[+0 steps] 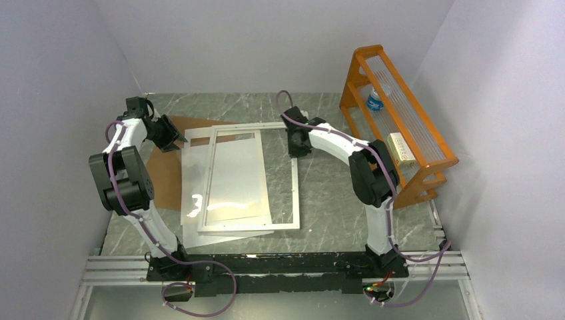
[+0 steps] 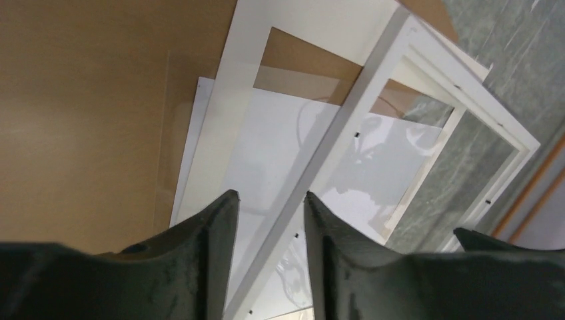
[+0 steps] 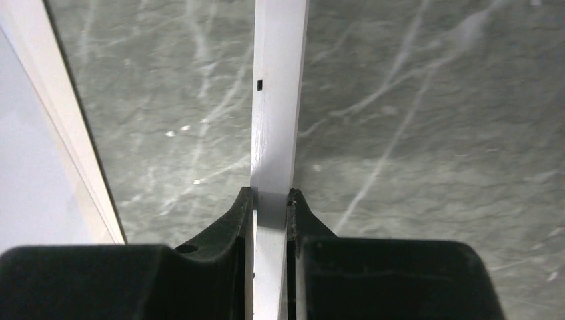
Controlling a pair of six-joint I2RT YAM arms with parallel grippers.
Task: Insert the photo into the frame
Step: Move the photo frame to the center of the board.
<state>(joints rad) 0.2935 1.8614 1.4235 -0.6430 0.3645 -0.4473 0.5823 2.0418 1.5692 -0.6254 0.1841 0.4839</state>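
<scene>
My right gripper will pull the frame (image 1: 295, 200) toward the orange rack next and release it there, as bare tabletop lies to the gripper's right in the top view.
The frame (image 1: 295, 200) lies flat on the table, a narrow white rectangle partly over white sheets. My right gripper (image 1: 296, 150) is shut on its right bar (image 3: 276, 100) near the far corner, with the fingertips (image 3: 270, 193) pinching the bar from both sides. A plain white sheet (image 1: 233, 173), apparently the photo's reverse, lies inside the frame's opening; no printed side shows. My left gripper (image 1: 178, 141) hovers at the far left, open. Between its fingers (image 2: 266, 195) there is nothing, and below them runs the frame's left bar (image 2: 346, 113).
A white card mat (image 2: 233, 113) with a cut-out lies under the frame's left side (image 1: 190, 200). The brown backing board (image 1: 163, 180) spreads beneath it to the left. An orange rack (image 1: 400, 127) with a bottle (image 1: 375, 100) stands at the back right by the wall.
</scene>
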